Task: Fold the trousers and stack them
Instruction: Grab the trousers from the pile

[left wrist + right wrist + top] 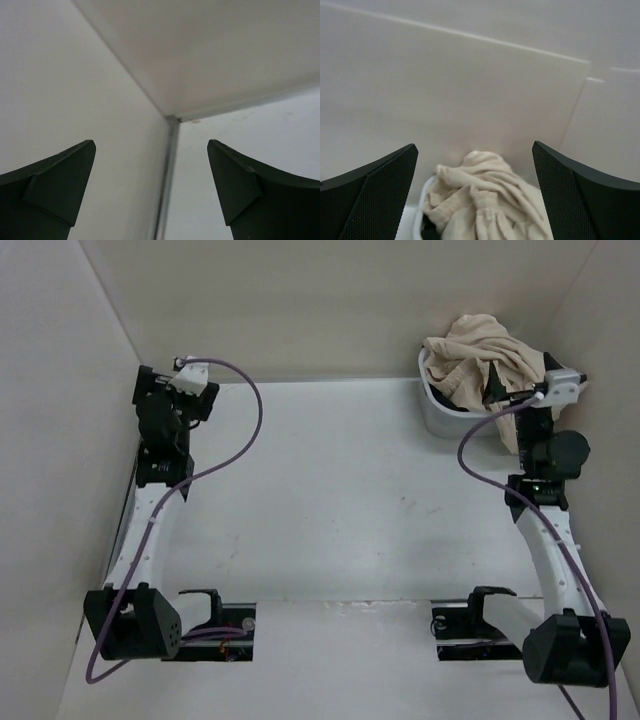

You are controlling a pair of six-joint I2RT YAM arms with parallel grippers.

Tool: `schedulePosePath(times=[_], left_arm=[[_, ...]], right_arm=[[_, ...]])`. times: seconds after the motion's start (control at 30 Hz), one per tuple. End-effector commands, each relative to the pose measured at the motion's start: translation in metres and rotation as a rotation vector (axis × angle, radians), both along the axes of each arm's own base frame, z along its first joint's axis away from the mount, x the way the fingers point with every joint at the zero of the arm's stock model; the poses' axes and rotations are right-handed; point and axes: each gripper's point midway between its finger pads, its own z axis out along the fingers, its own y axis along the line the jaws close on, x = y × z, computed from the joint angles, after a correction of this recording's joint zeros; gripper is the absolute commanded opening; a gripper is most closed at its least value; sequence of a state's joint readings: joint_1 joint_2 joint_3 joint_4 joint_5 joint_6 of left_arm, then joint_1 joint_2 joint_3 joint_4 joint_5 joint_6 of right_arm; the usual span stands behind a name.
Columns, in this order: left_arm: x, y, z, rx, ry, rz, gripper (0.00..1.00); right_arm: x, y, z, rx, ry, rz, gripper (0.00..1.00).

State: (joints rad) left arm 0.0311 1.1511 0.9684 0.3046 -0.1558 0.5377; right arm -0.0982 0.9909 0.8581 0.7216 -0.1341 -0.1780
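Observation:
Next I should tip my right gripper downward and lower it outward onto the bunched middle of the beige trousers (482,358) (485,200), since that cloth lies below and outward of its fingers.
The beige trousers (482,358) lie crumpled in a heap in a white basket (440,418) at the table's far right corner. In the right wrist view the trousers (485,200) fill the lower middle, ahead of the fingers. My right gripper (505,390) is open and empty, hovering at the basket's near right side, just short of the cloth. Its fingers (375,200) stand wide apart. My left gripper (165,375) is open and empty at the far left corner, facing the wall corner (172,120).
White walls close the table on the left, back and right. A dark garment (427,230) shows under the trousers inside the basket. The white tabletop (340,490) stretches between the two arms. Purple cables (250,430) loop from each arm.

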Motion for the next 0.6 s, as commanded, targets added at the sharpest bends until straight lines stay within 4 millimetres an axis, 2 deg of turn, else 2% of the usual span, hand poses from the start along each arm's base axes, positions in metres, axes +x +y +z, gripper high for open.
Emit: schedulePosePath(times=[0.0, 0.03, 0.17, 0.2, 0.27, 0.3, 0.33, 0.37, 0.5, 0.57], left_arm=[[-0.031, -0.089, -0.133, -0.334, 0.712, -0.323, 1.0], [-0.043, -0.124, -0.147, -0.409, 0.845, -0.433, 0.97], [-0.056, -0.164, -0.162, -0.425, 0.954, -0.539, 0.97], [-0.056, -0.166, -0.164, -0.423, 0.957, -0.544, 0.97], [-0.054, -0.17, -0.17, -0.426, 0.972, -0.546, 0.96], [-0.052, -0.169, -0.173, -0.439, 0.979, -0.536, 0.96], [-0.05, -0.169, -0.176, -0.449, 0.987, -0.529, 0.95], [-0.047, -0.167, -0.181, -0.465, 0.995, -0.516, 0.95], [-0.043, -0.158, -0.193, -0.486, 1.021, -0.473, 0.94], [-0.042, -0.153, -0.201, -0.49, 1.038, -0.452, 0.95]], right_arm=[[0.056, 0.024, -0.03, -0.014, 0.327, 0.136, 1.0], [0.076, 0.023, -0.039, -0.004, 0.384, 0.153, 1.0], [0.112, -0.003, -0.053, 0.135, 0.432, 0.078, 1.0], [0.118, -0.006, -0.058, 0.147, 0.461, 0.066, 1.0], [0.139, -0.028, -0.078, 0.173, 0.553, 0.001, 1.0], [0.157, -0.038, -0.094, 0.183, 0.622, -0.04, 1.0], [0.164, -0.043, -0.1, 0.189, 0.65, -0.063, 1.0], [0.18, -0.058, -0.113, 0.208, 0.693, -0.126, 1.0], [0.212, -0.076, -0.14, 0.214, 0.759, -0.208, 1.0], [0.226, -0.084, -0.163, 0.209, 0.817, -0.249, 1.0]])
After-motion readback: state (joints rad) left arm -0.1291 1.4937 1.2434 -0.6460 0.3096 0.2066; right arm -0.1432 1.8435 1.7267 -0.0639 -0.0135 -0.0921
